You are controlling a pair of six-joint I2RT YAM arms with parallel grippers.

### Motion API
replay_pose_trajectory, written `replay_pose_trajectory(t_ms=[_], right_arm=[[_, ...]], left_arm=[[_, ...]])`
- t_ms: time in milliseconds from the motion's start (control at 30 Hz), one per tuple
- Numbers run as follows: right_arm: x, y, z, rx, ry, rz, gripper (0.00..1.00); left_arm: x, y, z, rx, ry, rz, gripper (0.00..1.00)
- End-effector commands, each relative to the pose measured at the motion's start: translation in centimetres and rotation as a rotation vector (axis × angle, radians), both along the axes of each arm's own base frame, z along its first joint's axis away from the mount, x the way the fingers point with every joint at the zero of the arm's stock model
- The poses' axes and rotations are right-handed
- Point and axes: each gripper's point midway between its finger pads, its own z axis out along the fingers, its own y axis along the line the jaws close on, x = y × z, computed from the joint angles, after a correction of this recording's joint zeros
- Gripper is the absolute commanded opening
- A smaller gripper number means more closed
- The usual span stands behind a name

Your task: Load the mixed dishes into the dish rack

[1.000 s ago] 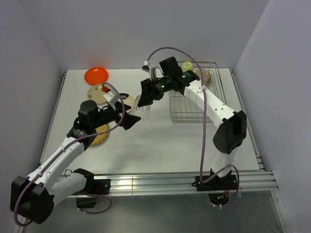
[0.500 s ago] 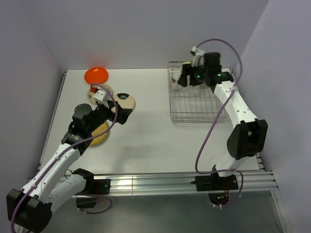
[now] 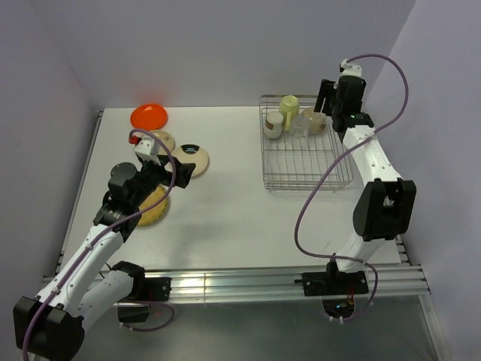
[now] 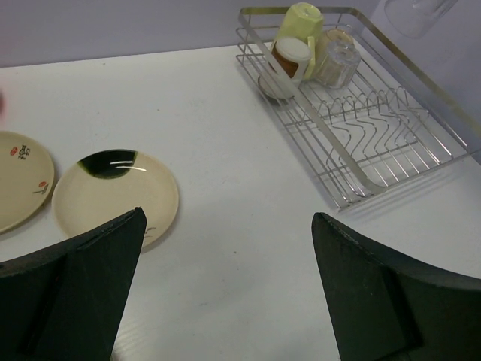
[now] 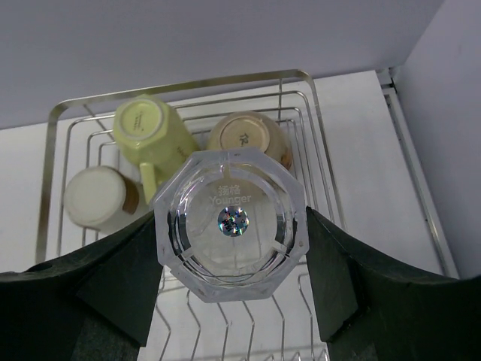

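Observation:
I will move my right gripper down next and let go of the clear glass (image 3: 301,125) on the free bars at the near side of the cream bowl, because those bars are below it.
The clear glass (image 5: 231,226) is held base-up between my right gripper's (image 5: 231,218) fingers, over the far end of the dish rack (image 5: 52,135). An upturned pale yellow-green mug (image 5: 146,129), a cream bowl (image 5: 248,135) and a cream cup (image 5: 96,198) stand in the rack behind it. From above, the right gripper (image 3: 316,114) and the glass (image 3: 301,125) hang at the rack's (image 3: 307,180) back. My left gripper (image 4: 227,222) is open and empty above the table, beside the cream plate with dark mark (image 4: 113,197).
The tan plate (image 3: 154,141) and orange plate (image 3: 149,116) lie at the far left. The woven plate (image 3: 155,212) lies partly under my left arm. The rack's near rows of bars (image 4: 376,143) hold nothing. Walls close in on both sides.
My right arm swung from the middle of the table to the rack's far end with the glass. My left arm drew back to the left, its gripper still open.

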Motion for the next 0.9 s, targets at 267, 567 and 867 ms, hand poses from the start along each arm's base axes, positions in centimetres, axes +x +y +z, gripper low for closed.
replay_pose_trajectory(t_ms=[267, 567, 867], right_arm=[[5.1, -1.0, -2.6, -0.004, -0.049, -0.038, 0.0], [4.6, -2.9, -6.5, 0.006, 0.029, -0.055, 0.0], [4.6, -3.4, -9.8, 0.016, 0.089, -0.047, 0.0]], left_arm=[[1.3, 0.1, 0.7, -0.028, -0.002, 0.001, 0.99], [1.3, 0.2, 0.4, -0.085, 0.018, 0.023, 0.99], [1.2, 0.5, 0.9, -0.079, 0.028, 0.035, 0.99]])
